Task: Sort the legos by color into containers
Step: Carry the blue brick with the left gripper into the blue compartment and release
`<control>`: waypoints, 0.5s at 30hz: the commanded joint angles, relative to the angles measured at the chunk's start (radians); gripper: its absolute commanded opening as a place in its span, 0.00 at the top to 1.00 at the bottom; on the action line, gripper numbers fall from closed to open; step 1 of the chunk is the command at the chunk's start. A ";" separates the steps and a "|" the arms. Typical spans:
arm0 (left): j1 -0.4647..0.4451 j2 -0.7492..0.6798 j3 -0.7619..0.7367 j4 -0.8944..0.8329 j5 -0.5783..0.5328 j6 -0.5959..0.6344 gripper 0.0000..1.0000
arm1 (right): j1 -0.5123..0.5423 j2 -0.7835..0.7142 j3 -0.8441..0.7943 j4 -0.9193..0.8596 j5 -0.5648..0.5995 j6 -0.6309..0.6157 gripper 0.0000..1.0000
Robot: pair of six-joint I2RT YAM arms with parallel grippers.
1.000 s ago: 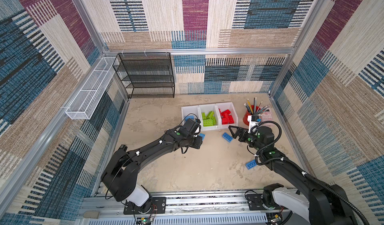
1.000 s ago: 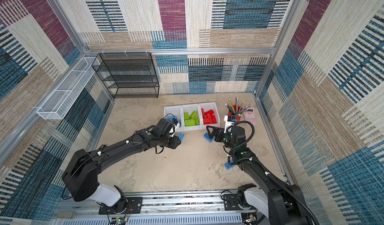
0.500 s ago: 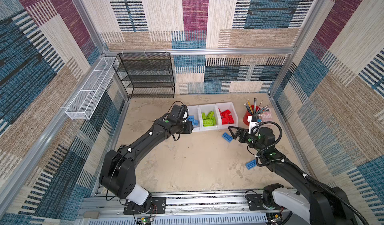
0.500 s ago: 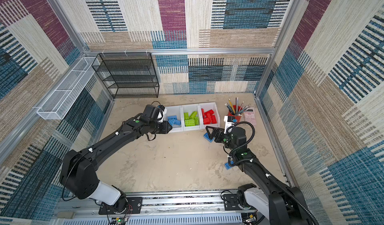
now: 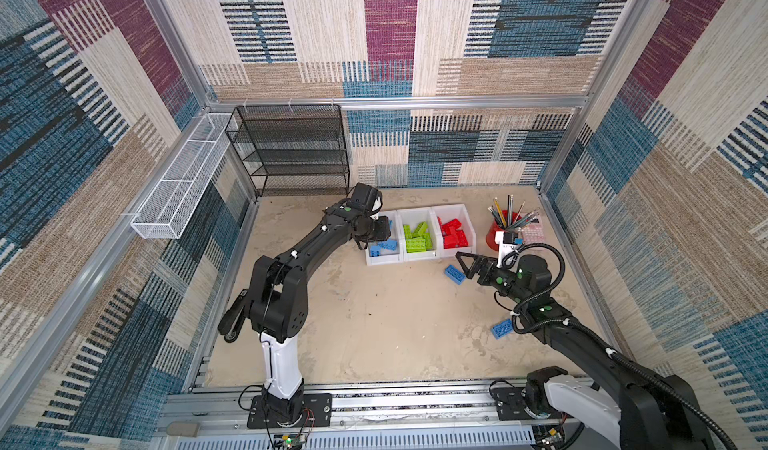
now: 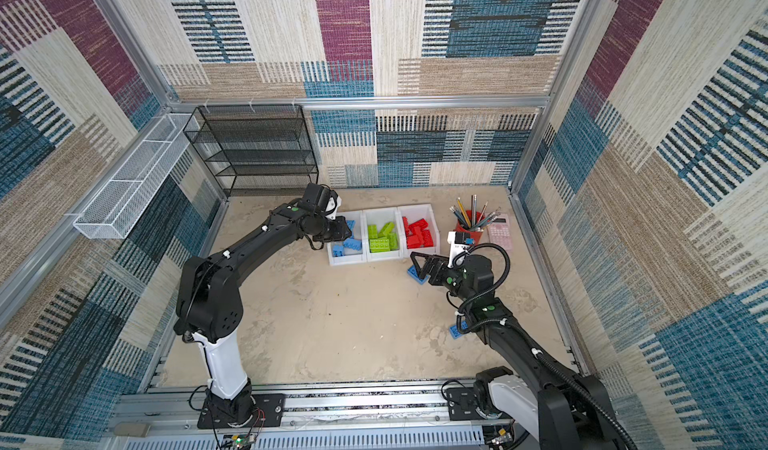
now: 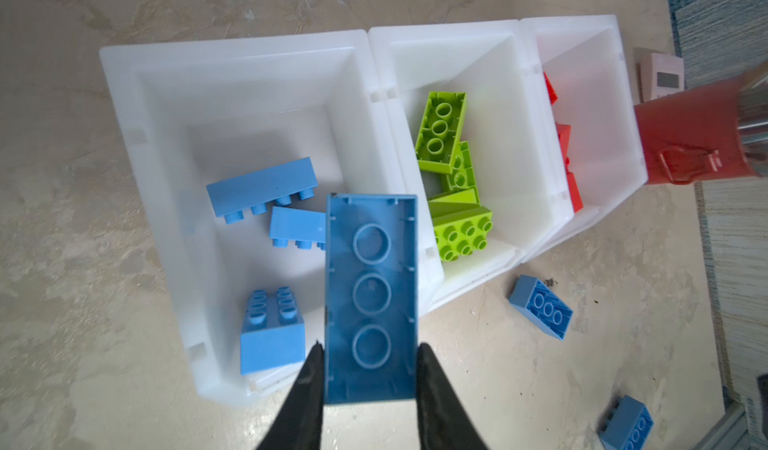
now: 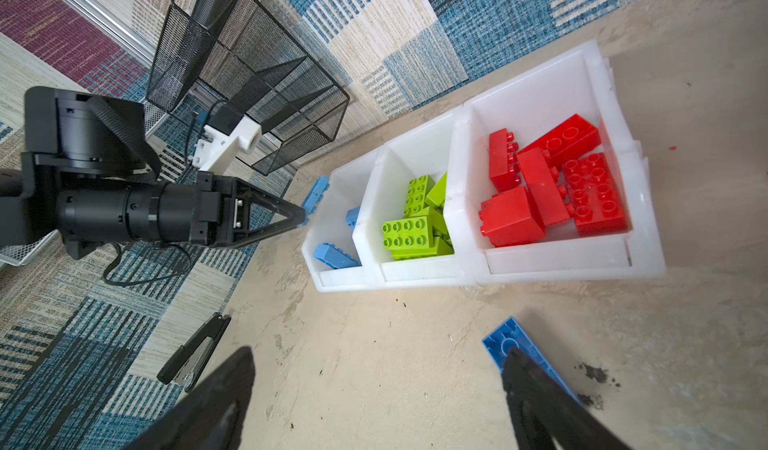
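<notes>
My left gripper lowers toward the bin with the blue legos and releases the light blue lego next, since that matching bin lies open below the gripper.
My left gripper (image 7: 369, 346) is shut on a light blue lego (image 7: 371, 294), held studs-down above the leftmost of the three joined white containers (image 7: 232, 49). That bin holds blue legos (image 5: 384, 246), the middle one green legos (image 5: 417, 236), the right one red legos (image 5: 455, 233). In both top views the left gripper (image 5: 380, 231) (image 6: 341, 228) hangs over the leftmost bin. My right gripper (image 5: 463, 264) (image 8: 376, 354) stands open low over the floor, one finger beside a loose blue lego (image 5: 454, 273) (image 8: 505, 340). Another blue lego (image 5: 502, 328) lies next to the right forearm.
A red pencil cup (image 5: 500, 236) and a pink calculator (image 5: 532, 234) stand right of the bins. A black mesh shelf (image 5: 291, 153) fills the back left corner, and a white wire basket (image 5: 183, 178) hangs on the left wall. A black stapler (image 8: 195, 354) lies by the left wall.
My left arm has lifted the blue lego from the floor in front of the bins and swung it back over the leftmost bin. The right arm has barely moved.
</notes>
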 commanded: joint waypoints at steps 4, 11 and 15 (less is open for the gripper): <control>0.009 0.072 0.061 -0.037 0.028 0.019 0.78 | 0.001 0.011 0.001 0.045 -0.008 0.009 0.06; 0.010 0.086 0.070 -0.035 0.013 0.028 0.69 | -0.001 0.015 -0.005 0.041 0.000 -0.011 0.05; 0.009 0.070 0.056 -0.032 -0.015 0.030 0.50 | 0.001 -0.008 -0.017 0.042 -0.002 -0.032 0.04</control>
